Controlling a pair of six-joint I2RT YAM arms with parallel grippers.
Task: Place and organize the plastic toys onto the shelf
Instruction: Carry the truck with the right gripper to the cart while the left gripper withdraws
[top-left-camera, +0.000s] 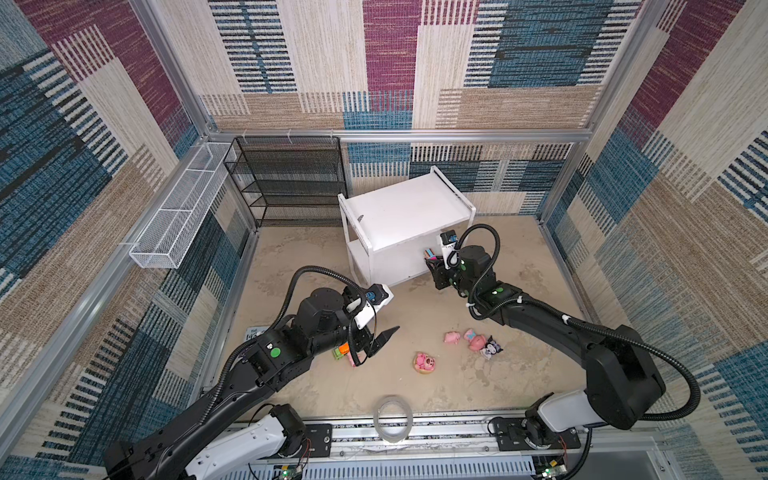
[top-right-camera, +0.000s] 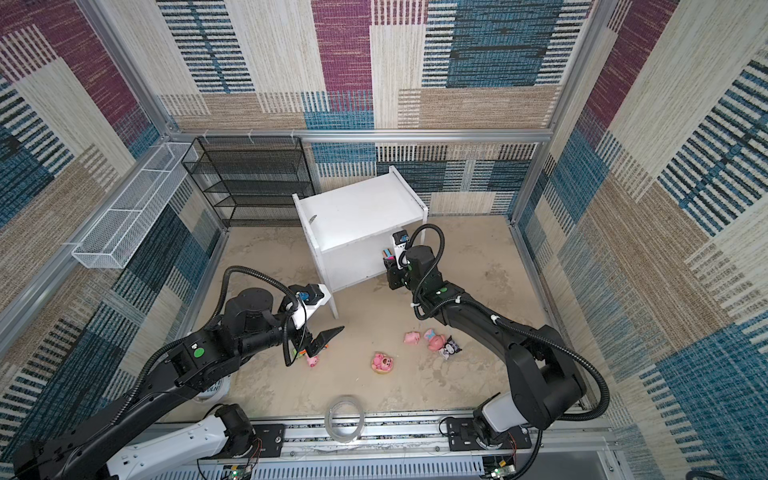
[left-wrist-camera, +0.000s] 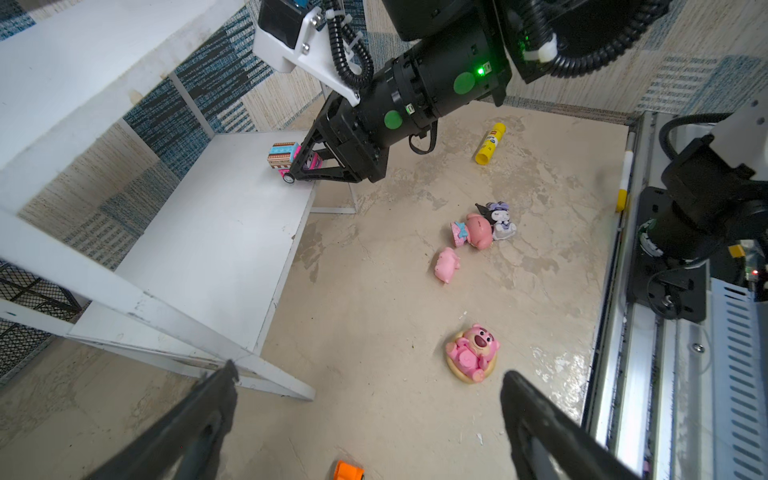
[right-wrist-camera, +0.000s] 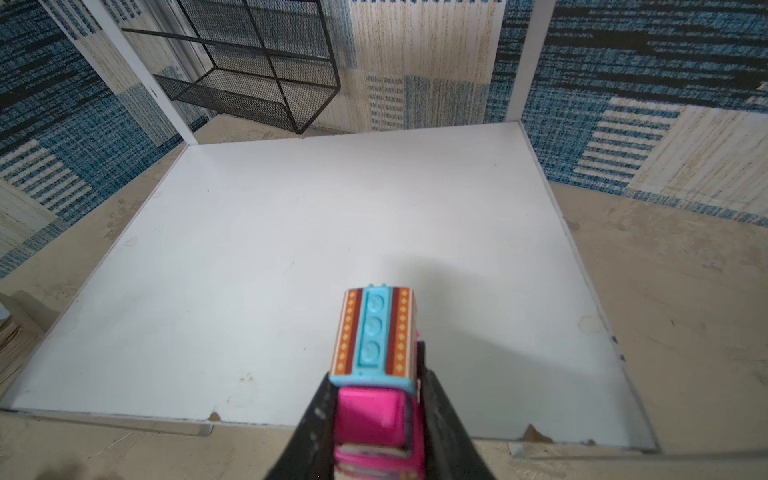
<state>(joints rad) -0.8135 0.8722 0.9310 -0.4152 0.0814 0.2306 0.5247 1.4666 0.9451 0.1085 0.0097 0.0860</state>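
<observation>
The right gripper carries the pink multicolour car outward past the shelf's front edge next and releases it there, as the lower board's bare part (top-left-camera: 424, 243) (right-wrist-camera: 388, 270) lies outward.
My right gripper (right-wrist-camera: 374, 374) is shut on the pink multicolour car (right-wrist-camera: 376, 332), holding it at the front edge of the white shelf's lower board (right-wrist-camera: 332, 232). I cannot tell whether its wheels touch. In both top views the car (top-left-camera: 430, 252) is by the shelf (top-left-camera: 407, 208). My left gripper (left-wrist-camera: 370, 374) hangs open and empty above the floor. On the floor lie a pink bear (left-wrist-camera: 473, 352), a pink pig (left-wrist-camera: 446, 264), a pink figure (left-wrist-camera: 473, 230), a black-white figure (left-wrist-camera: 503, 220) and an orange car (left-wrist-camera: 348, 471). Another pink pig (top-right-camera: 312, 360) lies under the left gripper (top-right-camera: 328, 336).
A black mesh rack (top-left-camera: 286, 183) stands at the back left, beside a long white wire basket (top-left-camera: 178, 216) on the left wall. A yellow tube (left-wrist-camera: 490, 143) lies on the floor behind the right arm. A clear tape ring (top-left-camera: 392, 417) sits at the front rail.
</observation>
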